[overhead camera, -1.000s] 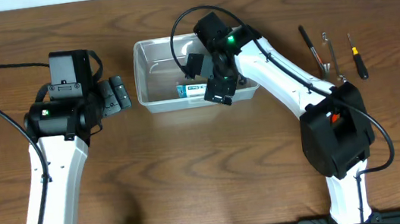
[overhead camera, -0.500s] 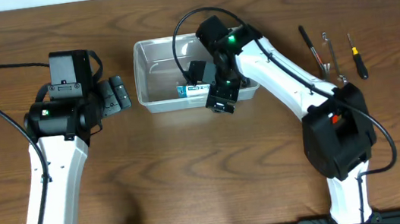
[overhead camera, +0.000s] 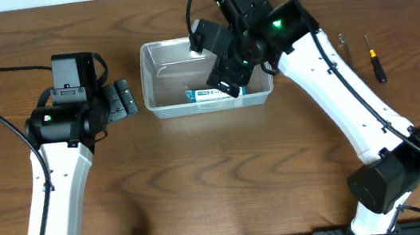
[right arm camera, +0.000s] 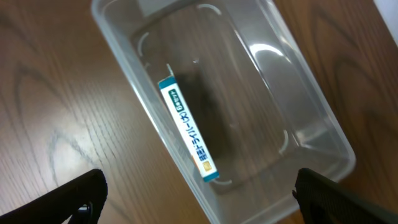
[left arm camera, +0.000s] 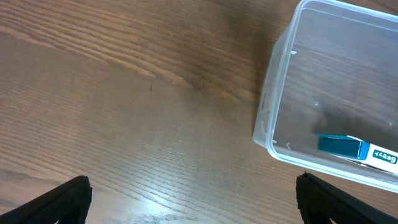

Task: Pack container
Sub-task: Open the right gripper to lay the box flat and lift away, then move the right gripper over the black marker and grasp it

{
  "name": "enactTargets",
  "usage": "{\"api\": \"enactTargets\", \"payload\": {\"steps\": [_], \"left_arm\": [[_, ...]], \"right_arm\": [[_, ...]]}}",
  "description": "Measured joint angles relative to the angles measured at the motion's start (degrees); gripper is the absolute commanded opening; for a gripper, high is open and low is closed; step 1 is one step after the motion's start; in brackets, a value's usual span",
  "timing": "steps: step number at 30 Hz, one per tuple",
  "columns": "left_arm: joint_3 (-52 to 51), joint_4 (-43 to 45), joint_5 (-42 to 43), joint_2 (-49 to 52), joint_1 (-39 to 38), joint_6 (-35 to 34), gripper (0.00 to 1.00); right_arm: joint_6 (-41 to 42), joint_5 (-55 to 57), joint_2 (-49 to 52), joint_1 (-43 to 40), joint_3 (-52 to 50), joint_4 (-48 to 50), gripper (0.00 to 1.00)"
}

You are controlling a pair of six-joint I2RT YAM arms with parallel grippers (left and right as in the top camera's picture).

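Observation:
My right gripper is at the container (overhead camera: 163, 75) and will swing off it next, toward the slim black and silver tool with the orange strip nearby. Then it will lower onto that tool.
The container (overhead camera: 163, 75) is a clear rectangular tub at the table's upper middle. A small blue-and-white box (overhead camera: 209, 93) lies inside it along the front wall. My right gripper (overhead camera: 215, 57) hovers open and empty above the tub's right half. In the right wrist view the container (right arm camera: 249, 93) and the box (right arm camera: 186, 127) lie below the open right gripper (right arm camera: 199, 199). My left gripper (overhead camera: 123, 100) is open and empty just left of the tub. The left wrist view shows the left gripper (left arm camera: 193, 205) over bare wood, with the container (left arm camera: 273, 124) and box (left arm camera: 357, 149) at the right.
A screwdriver (overhead camera: 375, 57) and another thin tool (overhead camera: 343, 41) lie on the table at the far right, partly behind the right arm. The brown wooden tabletop (overhead camera: 218, 181) stretches in front of the tub.
My right arm has risen and swung back from the tub's front wall, so its gripper is now higher over the tub. The box stays in place. The left arm has not moved.

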Motion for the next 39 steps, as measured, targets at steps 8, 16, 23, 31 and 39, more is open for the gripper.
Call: {"api": "enactTargets", "payload": {"steps": [8,16,23,31,39], "left_arm": [[0.00,0.02,0.00,0.00,0.00,0.00,0.98],[0.00,0.00,0.00,0.00,0.00,0.00,0.98],[0.00,0.00,0.00,0.00,0.00,0.00,0.98],[0.00,0.00,0.00,0.00,0.00,0.00,0.98],[0.00,0.00,0.00,0.00,0.00,0.00,0.98]], "right_arm": [[21.35,9.64,0.07,-7.23,0.28,-3.30,0.95],[28.20,12.79,0.11,-21.99,0.31,-9.92,0.89],[27.78,13.70,0.13,-29.92,-1.01,-9.75,0.84],[27.47,14.03,2.73,-33.83,-10.27,-4.81,0.73],[27.45,14.01,5.86,-34.03,-16.15,4.35,0.69]]}}
